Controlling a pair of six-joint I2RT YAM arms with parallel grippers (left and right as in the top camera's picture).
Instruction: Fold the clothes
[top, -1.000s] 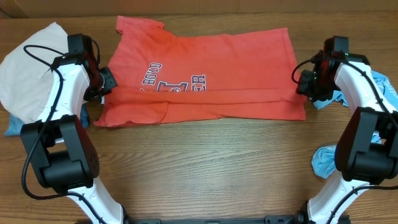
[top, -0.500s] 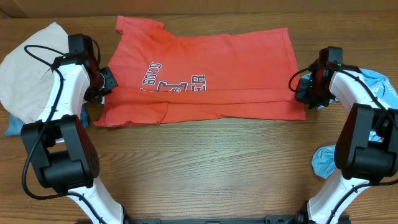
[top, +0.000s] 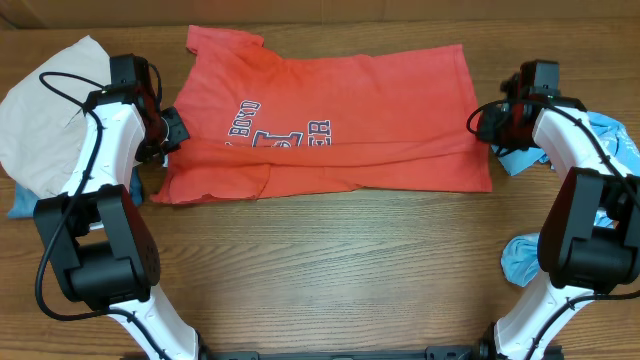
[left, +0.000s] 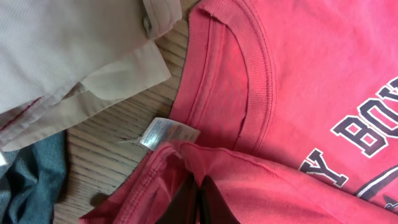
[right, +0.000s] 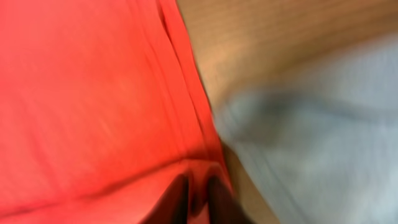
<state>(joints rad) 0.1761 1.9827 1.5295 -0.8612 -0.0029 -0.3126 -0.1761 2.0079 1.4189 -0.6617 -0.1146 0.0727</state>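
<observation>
My left gripper draws the pinched fold slightly outward over the collar's near end (left: 246, 139) next and releases it there. The cloth still lies puckered beside the white tag (left: 165, 132).
The red-orange T-shirt (top: 340, 110) lies spread across the table, lettering up, with its near edge folded over. My left gripper (top: 166, 135) is at the shirt's neck end. In the left wrist view it (left: 200, 202) is shut on a fold of red cloth (left: 298, 81) just below the collar and the white tag (left: 165, 132). My right gripper (top: 484, 124) is at the hem end. In the blurred right wrist view its jaws (right: 198, 198) pinch the red hem (right: 93, 93). The light sky-blue shirt (top: 612, 134) lies crumpled behind the right arm and also shows in the right wrist view (right: 311, 137).
Beige trousers (top: 40, 110) lie at the far left over denim-blue jeans (top: 22, 200); both show in the left wrist view (left: 56, 56) (left: 28, 180). More sky-blue cloth (top: 520, 262) lies by the right arm's base. Bare wood (top: 330, 270) spans the front.
My right gripper dipped toward the near edge, then moved back away along the shirt's hem side. The left arm and the shirt's outline have not visibly moved.
</observation>
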